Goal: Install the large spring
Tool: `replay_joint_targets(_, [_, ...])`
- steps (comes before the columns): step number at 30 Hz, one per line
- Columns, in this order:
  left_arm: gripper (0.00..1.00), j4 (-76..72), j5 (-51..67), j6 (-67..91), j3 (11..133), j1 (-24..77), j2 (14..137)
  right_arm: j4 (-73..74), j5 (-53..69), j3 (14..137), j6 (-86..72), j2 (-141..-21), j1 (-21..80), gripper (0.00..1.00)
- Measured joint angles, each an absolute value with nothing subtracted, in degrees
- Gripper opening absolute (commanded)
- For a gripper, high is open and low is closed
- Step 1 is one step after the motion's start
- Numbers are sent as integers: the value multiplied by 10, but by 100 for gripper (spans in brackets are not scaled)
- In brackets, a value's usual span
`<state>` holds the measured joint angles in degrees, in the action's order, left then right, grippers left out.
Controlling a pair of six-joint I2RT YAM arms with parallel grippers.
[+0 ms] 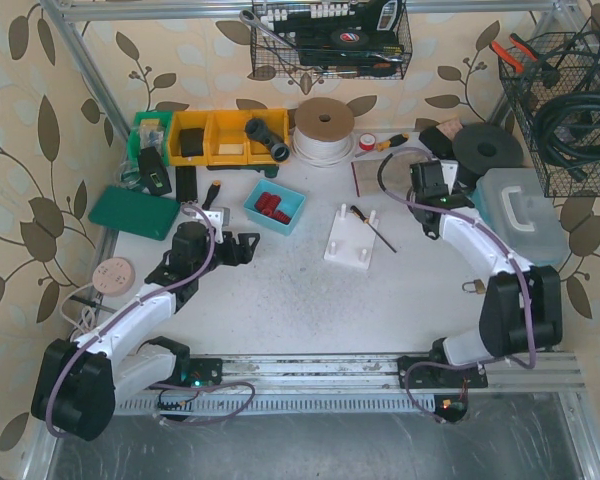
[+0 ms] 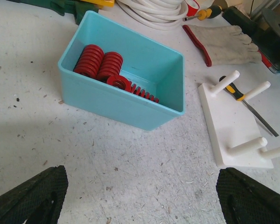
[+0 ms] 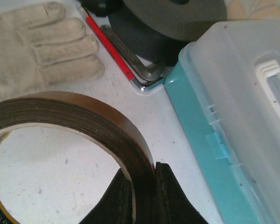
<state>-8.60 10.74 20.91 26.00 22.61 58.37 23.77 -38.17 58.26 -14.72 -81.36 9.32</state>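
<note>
The table beside the glove and teal box is bare in that spot, so my right gripper will next lower the brown tape roll (image 3: 84,116) there to let it go.
A light blue bin (image 2: 126,105) holds red springs: two thick large springs (image 2: 89,59) side by side and a thinner one (image 2: 136,88) lying by them. The bin (image 1: 276,205) sits left of the white peg board (image 1: 351,240), whose pegs (image 2: 226,81) are bare. My left gripper (image 2: 142,196) hangs open over the bare table just in front of the bin, nothing between its fingers (image 2: 37,193). At the far right, my right gripper (image 3: 144,186) is shut on the wall of a brown tape roll (image 3: 84,116); that gripper (image 1: 417,188) is well away from the bin.
A file (image 2: 252,105) lies across the peg board. A work glove (image 3: 37,46) and a clear-lidded teal box (image 3: 242,116) flank the tape. A white cable coil (image 1: 323,130), yellow bins (image 1: 215,137), a green case (image 1: 135,212) and a padlock (image 1: 472,287) stand around.
</note>
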Motion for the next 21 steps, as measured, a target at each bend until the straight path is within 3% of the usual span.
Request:
replay_joint_targets(11, [89,-85,105,208,260,226,568,240,-333,660,-139,-976,44,6])
replay_joint_targets(21, [89,-86,105,208,260,226,566,260,-270,698,-140,-1054,12,25])
